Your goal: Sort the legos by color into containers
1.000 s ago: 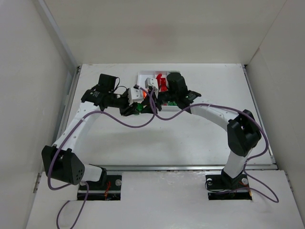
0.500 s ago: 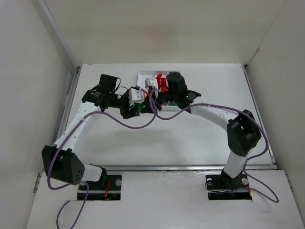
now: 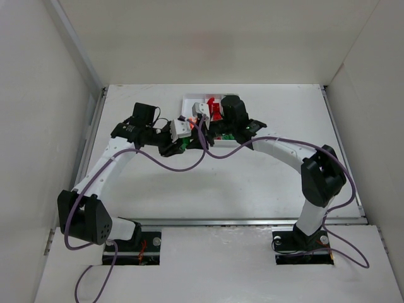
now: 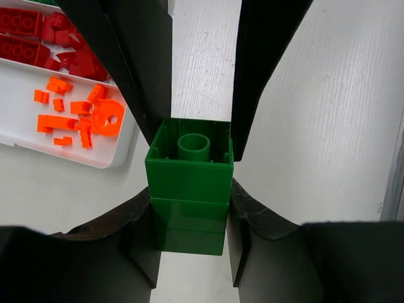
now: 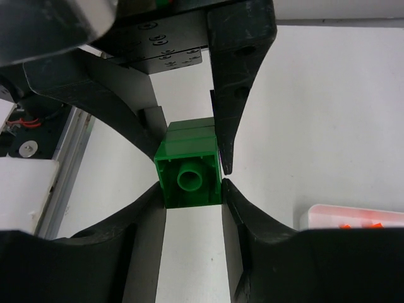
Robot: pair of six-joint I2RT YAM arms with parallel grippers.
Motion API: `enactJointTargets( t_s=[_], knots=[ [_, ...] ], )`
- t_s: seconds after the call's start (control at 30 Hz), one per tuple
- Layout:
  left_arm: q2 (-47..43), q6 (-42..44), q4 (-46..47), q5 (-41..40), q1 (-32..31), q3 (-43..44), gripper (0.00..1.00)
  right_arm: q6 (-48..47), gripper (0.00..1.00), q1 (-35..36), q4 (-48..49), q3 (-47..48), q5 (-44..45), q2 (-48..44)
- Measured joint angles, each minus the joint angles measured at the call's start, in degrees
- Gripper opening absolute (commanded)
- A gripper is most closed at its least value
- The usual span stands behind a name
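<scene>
The tray's green legos lie to the right of my right gripper in the top view, so next my right gripper needs to swing outward over them and release its matching green brick.
A stack of green legos hangs just off the white tray's corner, held from opposite ends. My left gripper is shut on its lower brick, fingers pressed to both sides. My right gripper is shut on the hollow-ended green brick facing it. In the top view the two grippers, left and right, meet at the green stack in front of the containers. Orange legos lie in one compartment and red legos in the one beside it.
The arms' purple cables loop over the table in front of the tray. White walls close in the table on the left, right and back. The tray's corner shows at the right of the right wrist view.
The left arm's wrist has shifted slightly right, toward the tray. The green stack stays between both grippers, and the right arm has hardly moved.
</scene>
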Motion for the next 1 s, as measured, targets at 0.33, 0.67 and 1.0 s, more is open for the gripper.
enactJointTargets(
  t_s=[0.33, 0.67, 1.0],
  knots=[
    [-0.22, -3.28, 0.83, 0.35, 0.07, -0.50, 0.00, 1.53, 0.00, -0.72, 0.42, 0.00, -0.22, 0.00],
    [-4.50, -6.29, 4.76, -0.50, 3.17, -6.86, 0.00, 11.76, 0.00, -11.87, 0.46, 0.83, 4.66, 0.90],
    [-4.55, -9.51, 7.63, -1.49, 3.43, -6.99, 0.00, 25.90, 0.05, -19.26, 0.98, 5.38, 20.83, 8.55]
  ],
)
